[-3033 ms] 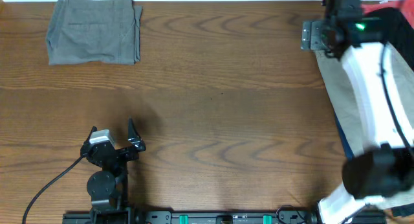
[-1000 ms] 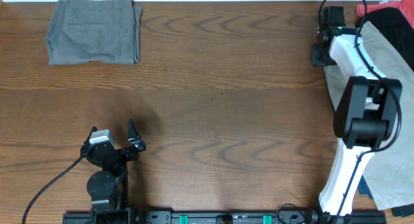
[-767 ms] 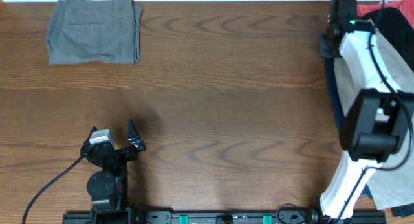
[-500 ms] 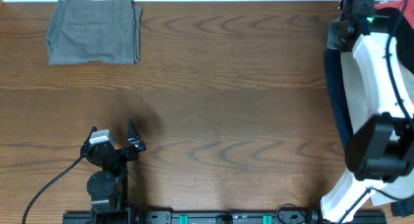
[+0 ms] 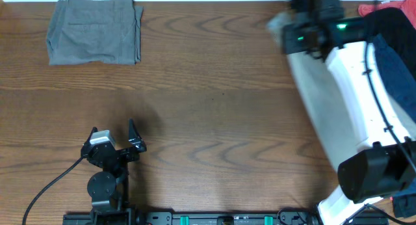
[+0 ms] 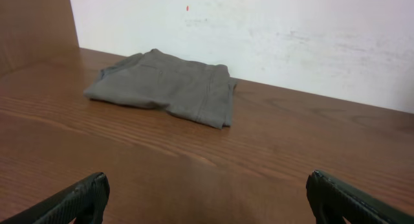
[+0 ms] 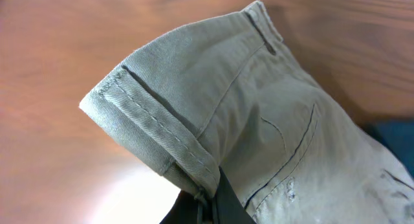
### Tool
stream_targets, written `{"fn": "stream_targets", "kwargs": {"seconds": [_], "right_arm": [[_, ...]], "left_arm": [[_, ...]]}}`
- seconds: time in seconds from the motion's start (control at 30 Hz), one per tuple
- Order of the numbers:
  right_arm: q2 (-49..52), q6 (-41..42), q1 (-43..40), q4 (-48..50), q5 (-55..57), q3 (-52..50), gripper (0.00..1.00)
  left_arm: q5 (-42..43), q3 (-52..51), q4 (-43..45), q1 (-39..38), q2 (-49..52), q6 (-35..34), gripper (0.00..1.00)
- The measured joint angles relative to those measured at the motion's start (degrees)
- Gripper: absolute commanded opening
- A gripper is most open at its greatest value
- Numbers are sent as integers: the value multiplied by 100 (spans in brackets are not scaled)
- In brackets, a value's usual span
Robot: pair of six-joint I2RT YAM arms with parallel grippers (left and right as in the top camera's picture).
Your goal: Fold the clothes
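Note:
I need to swing my right gripper to the left in the overhead view next, lowering the waistband to release it over the bare middle tabletop, clear of clothes.
Pale khaki shorts hang from my right gripper, which is shut on a stitched waistband near the table's far right. The right wrist view shows that folded waistband pinched between the dark fingers, with the shorts' seams and pocket trailing to the right. More clothes lie heaped at the right edge: navy blue, black and red. My left gripper rests open at the near left, its fingertips wide apart over bare wood.
A folded grey garment lies at the far left corner, also ahead of the left wrist camera. The wooden table stretches between the arms. A white wall stands behind the table.
My right arm has swung left from the pile at the right edge, drawing the khaki shorts out over the table. The left arm has stayed still.

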Motion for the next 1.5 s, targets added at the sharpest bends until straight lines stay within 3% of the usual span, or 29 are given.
{"fn": "stream_targets", "kwargs": {"seconds": [0.43,0.5,0.53,0.57,0.63,0.67,0.77,0.97,1.13,1.37,1.5], "right_arm": [[568,321,2658,210,-866,-55,1],[588,463,2949,341,-911,-61,5],[588,525,3042,387,-935,-61,11],[588,584,3121,426,-951,-61,25],[588,660,3230,455,-984,-61,67],[588,654,3257,428,-997,-61,80],[588,664,3228,184,-992,-33,99],[553,723,2706,-981,-881,450,99],[203,828,1801,-1888,-306,824,99],[-328,916,442,-3314,758,890,99],[-330,942,-142,-3543,1095,673,99]], "left_arm": [[0,0,0,0,0,0,98],[0,0,0,0,0,0,98],[0,0,0,0,0,0,98],[0,0,0,0,0,0,98],[0,0,0,0,0,0,98],[0,0,0,0,0,0,98],[0,0,0,0,0,0,98],[0,0,-2,0,0,0,98],[0,0,0,0,0,0,98],[0,0,-2,0,-2,0,98],[0,0,0,0,0,0,98]]}}
